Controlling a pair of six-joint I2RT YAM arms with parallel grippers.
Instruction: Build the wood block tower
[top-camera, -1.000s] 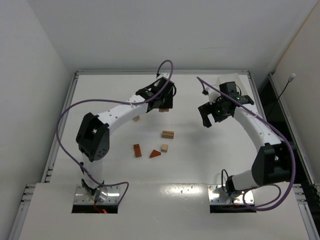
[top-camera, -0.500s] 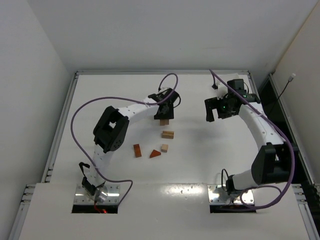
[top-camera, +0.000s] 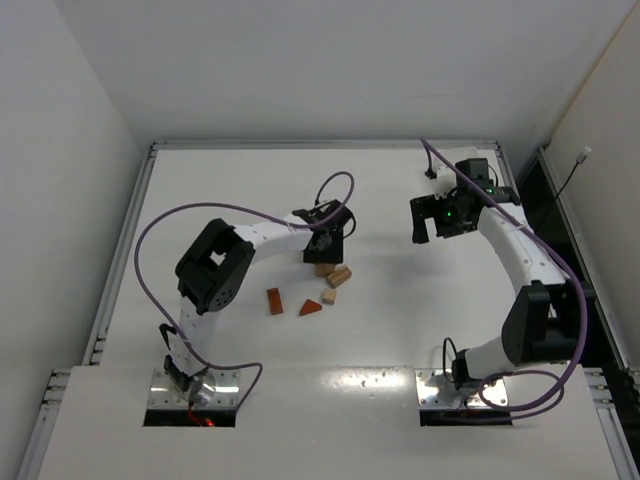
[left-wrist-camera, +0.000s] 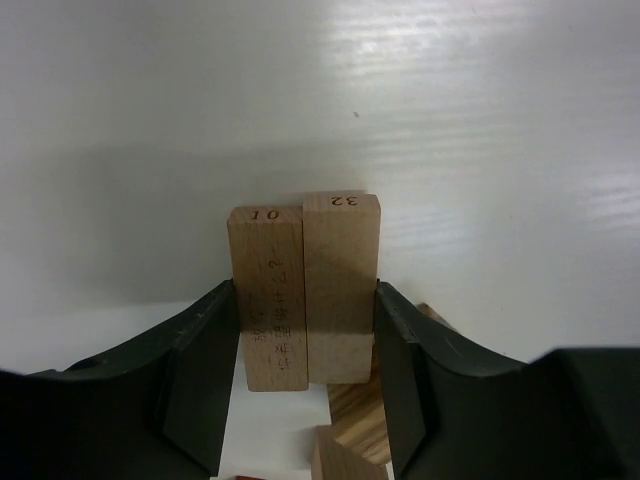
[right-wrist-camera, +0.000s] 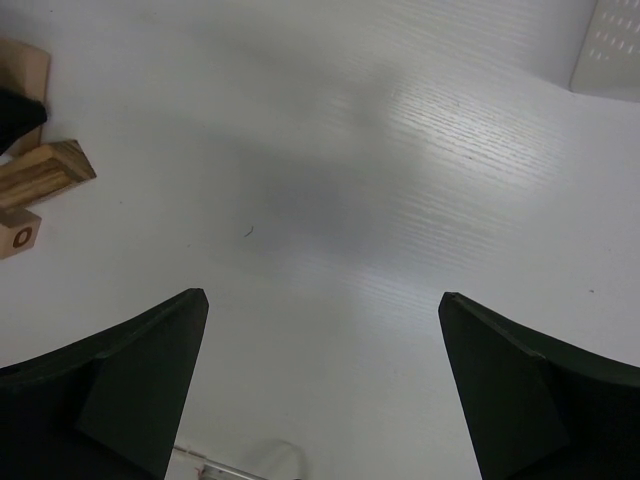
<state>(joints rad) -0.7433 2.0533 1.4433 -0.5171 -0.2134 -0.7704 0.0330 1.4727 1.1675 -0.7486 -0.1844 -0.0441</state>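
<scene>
I should raise my left gripper outward next, clear of the striped tan brick (top-camera: 340, 276), and then bring it down to open on the bare table, because that brick crowds the blocks.
My left gripper (top-camera: 322, 255) is shut on two tan wood blocks held side by side, one marked 10 (left-wrist-camera: 268, 300) and one marked 32 (left-wrist-camera: 340, 290), low over the table. A striped tan brick (top-camera: 340, 276) lies tilted just beneath and beside it, and it also shows in the left wrist view (left-wrist-camera: 365, 415). A small tan cube (top-camera: 328, 296), a reddish-brown brick (top-camera: 274, 301) and a reddish-brown wedge (top-camera: 311, 308) lie nearer the arms. My right gripper (top-camera: 430, 220) is open and empty, off to the right. No tower shows in any view.
The white table (top-camera: 230, 180) has a raised rim along its far and side edges. A white box corner (right-wrist-camera: 610, 50) shows at the top right of the right wrist view. Purple cables loop over both arms.
My left gripper has come down and toward the near side with the two tan blocks. The striped tan brick has shifted and turned slightly. The right arm moved right, then stayed still.
</scene>
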